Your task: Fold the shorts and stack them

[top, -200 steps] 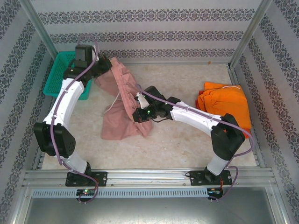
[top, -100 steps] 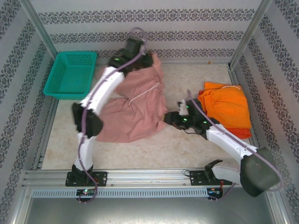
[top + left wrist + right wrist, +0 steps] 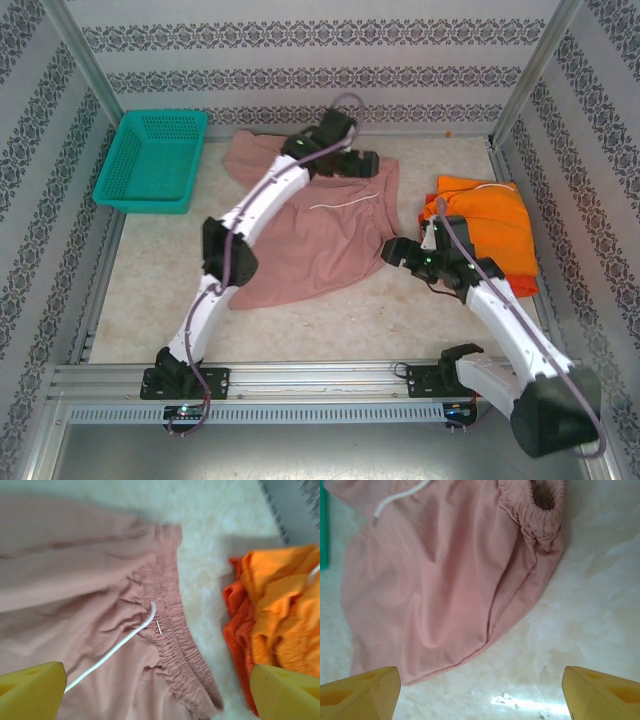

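The open fingers of my right gripper move outward and down over the near end of the gathered waistband next, since they have only bare table between them.
The dusty pink shorts lie spread flat in the middle of the table, white drawstring on top. My left gripper hovers open over their far right corner; the left wrist view has the gathered waistband and drawstring below the wide-apart gripper. My right gripper stands open just right of the near end of the pink shorts' waistband, over bare table, with nothing between its fingers. At the right, the bright orange shorts lie on the red-orange shorts.
A teal mesh basket stands at the far left corner. Patterned walls and metal posts enclose the table. Bare tabletop lies in front of the pink shorts, between the two arm bases.
The left arm swung from the basket side to the right, dragging the pink shorts out flat, then let go. The right gripper released the cloth and drew back to the right; both opened.
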{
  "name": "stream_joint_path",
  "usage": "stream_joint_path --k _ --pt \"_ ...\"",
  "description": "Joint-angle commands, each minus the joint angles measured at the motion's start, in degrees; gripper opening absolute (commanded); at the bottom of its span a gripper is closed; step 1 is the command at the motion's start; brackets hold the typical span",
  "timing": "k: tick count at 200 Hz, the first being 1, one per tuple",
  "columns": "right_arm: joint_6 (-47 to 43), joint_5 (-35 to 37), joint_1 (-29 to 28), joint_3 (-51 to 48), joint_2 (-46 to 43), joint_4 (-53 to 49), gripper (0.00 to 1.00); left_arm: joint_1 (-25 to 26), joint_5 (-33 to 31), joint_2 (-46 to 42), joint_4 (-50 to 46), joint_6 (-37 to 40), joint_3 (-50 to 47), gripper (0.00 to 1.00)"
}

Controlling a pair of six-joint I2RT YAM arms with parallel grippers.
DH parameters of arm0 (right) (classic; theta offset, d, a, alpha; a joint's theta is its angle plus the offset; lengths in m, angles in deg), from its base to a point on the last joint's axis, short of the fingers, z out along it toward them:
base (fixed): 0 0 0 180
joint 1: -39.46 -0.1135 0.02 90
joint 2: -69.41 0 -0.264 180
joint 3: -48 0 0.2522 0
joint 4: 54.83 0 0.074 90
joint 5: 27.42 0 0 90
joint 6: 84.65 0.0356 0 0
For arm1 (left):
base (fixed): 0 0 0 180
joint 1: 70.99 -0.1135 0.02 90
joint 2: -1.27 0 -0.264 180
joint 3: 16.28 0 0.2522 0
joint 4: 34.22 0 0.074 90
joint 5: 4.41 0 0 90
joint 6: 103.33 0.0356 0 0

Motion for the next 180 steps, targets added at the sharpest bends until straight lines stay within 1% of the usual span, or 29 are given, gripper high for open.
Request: stream_joint_path --k 1,19,42,54,66,90,111,121,144,180 --pt "-5.26 5.58 -0.65 5.44 7.60 -0.85 0.84 -1.38 -3.35 -16.01 0.59 4.33 -12.12 0.95" --pt "-7.26 6.38 0.02 10.37 14.93 -0.49 0.84 -1.68 -2.97 -29.47 10.91 3.01 -34.14 0.95" --pt "-8.37 6.74 0.82 14.74 23.22 1.05 0.79 -3.35 -1.88 -45.49 24.77 -3.83 -61.46 0.98" --pt "-9.26 6.76 1.19 16.74 27.06 1.53 0.75 -4.09 -2.40 -51.91 27.75 -6.43 -71.84 0.98" --pt "-10.74 7.47 1.38 18.96 30.97 1.01 0.73 -4.59 -3.40 -57.05 27.41 -8.35 -79.40 0.98" --pt "-12.77 8.45 2.00 22.32 37.10 0.11 0.71 -5.23 -4.40 -65.70 25.72 -11.53 -91.63 0.98" --pt "-13.10 8.34 2.43 23.67 40.08 0.48 0.65 -5.84 -6.63 -73.32 22.02 -15.08 -99.35 0.97" --pt "-13.04 7.66 2.47 24.15 41.13 0.94 0.62 -6.18 -7.17 -77.07 20.42 -17.67 -102.80 0.95" --pt "-12.77 6.07 2.39 24.99 43.26 1.79 0.52 -7.05 -7.10 -84.67 16.73 -23.03 -109.39 0.91" --pt "-12.99 5.02 2.01 26.67 45.45 1.81 0.45 -7.83 -5.54 -91.88 12.15 -28.96 -116.39 0.88"
